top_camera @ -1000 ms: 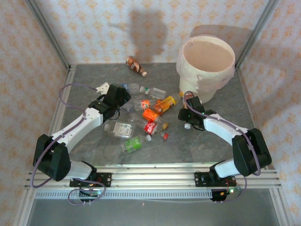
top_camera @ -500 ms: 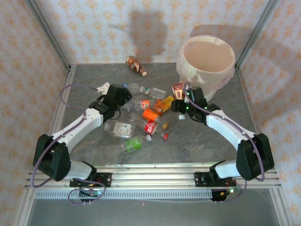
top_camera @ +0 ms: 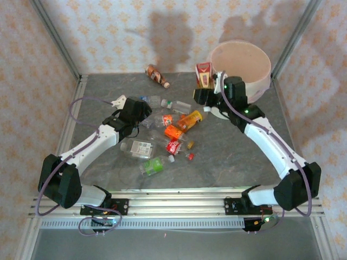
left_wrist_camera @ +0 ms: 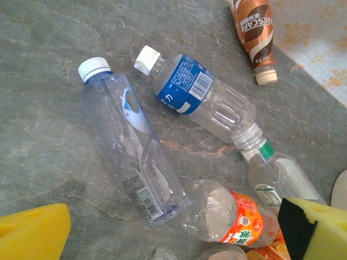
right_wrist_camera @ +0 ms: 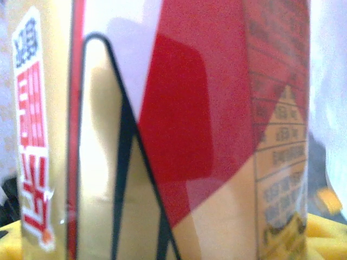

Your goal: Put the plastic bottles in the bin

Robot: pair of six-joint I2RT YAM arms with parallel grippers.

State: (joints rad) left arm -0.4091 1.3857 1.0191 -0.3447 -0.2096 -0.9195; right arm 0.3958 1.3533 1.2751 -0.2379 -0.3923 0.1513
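Observation:
My right gripper swings outward and sideways over the bin's opening (top_camera: 241, 60) next and releases the red and gold package, since the package is still outside the bin's rim.
My right gripper (top_camera: 206, 86) is shut on a plastic bottle with a red and gold label (top_camera: 204, 74) (right_wrist_camera: 179, 135). It holds the bottle upright in the air just left of the bin's (top_camera: 255, 82) rim. The bin is a big cream bucket at the back right. My left gripper (top_camera: 142, 112) (left_wrist_camera: 173, 238) hangs open over the left end of the heap of bottles. Between its yellow pads (left_wrist_camera: 32, 233) lie a clear white-capped bottle (left_wrist_camera: 130, 146) and an orange-labelled one (left_wrist_camera: 233, 214), neither of them gripped. A blue-labelled bottle (left_wrist_camera: 195, 92) lies further out.
Several more bottles lie mid-table: orange ones (top_camera: 181, 124), a red-labelled one (top_camera: 173, 146), a green one (top_camera: 153, 165) and a clear one (top_camera: 138, 147). A brown bottle (top_camera: 157, 76) (left_wrist_camera: 255, 32) lies by the back wall. Metal frame posts stand at the corners.
The right arm has lifted the red and gold bottle from the table by the bin's foot up to beside the rim. The left arm has stayed still.

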